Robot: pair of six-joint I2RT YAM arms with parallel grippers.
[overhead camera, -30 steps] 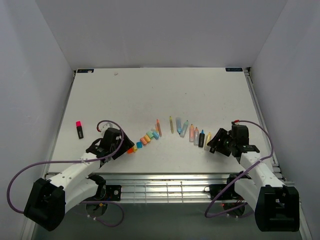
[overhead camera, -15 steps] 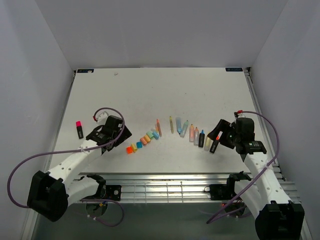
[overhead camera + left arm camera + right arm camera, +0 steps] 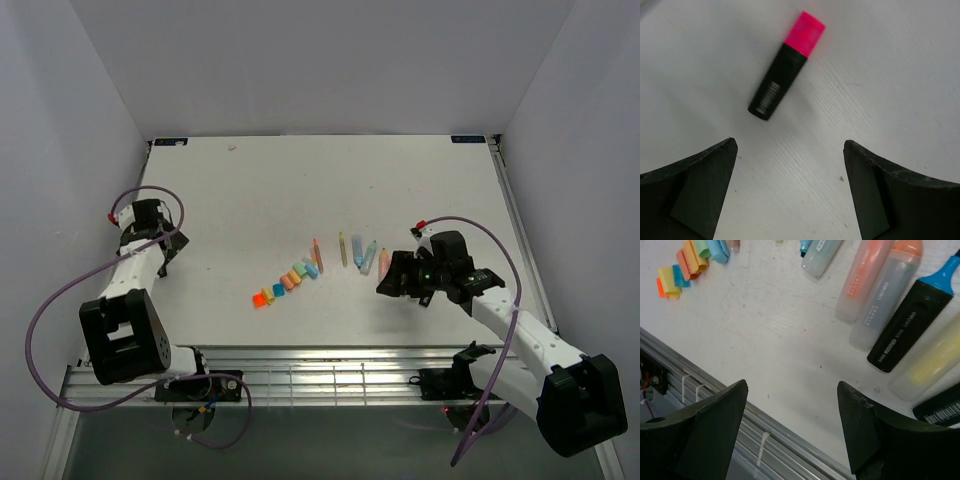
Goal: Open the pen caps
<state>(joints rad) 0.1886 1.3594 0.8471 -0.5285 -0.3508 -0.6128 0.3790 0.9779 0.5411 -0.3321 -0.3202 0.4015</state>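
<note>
My left gripper moves down toward the black pen with a turn next, since the pen lies at an angle. Its open fingers then go astride the pen's black body beside the pink cap (image 3: 785, 65).
A black pen with a pink cap (image 3: 785, 65) lies on the table just ahead of my open left gripper (image 3: 790, 142), apart from it. In the top view the left gripper (image 3: 168, 248) hides this pen. My right gripper (image 3: 791, 384) is open and empty near the table's front edge, beside the row of pens (image 3: 362, 254). In the right wrist view I see pastel pens (image 3: 862, 280), a black pen with a bare blue tip (image 3: 910, 325), a pale yellow pen (image 3: 930, 365) and part of another black pen (image 3: 940, 410). Loose coloured caps (image 3: 286, 282) lie in a slanted row, also in the right wrist view (image 3: 685, 265).
The metal rail (image 3: 715, 435) of the table's front edge runs right below the right gripper (image 3: 388, 284). Thin orange (image 3: 317, 255) and yellow (image 3: 342, 248) pens lie between the caps and the pens. The left wall stands close to the left arm.
My left arm has swung from the caps to the far left, over the pink-capped pen. My right gripper has moved left to the front of the pen row, open.
</note>
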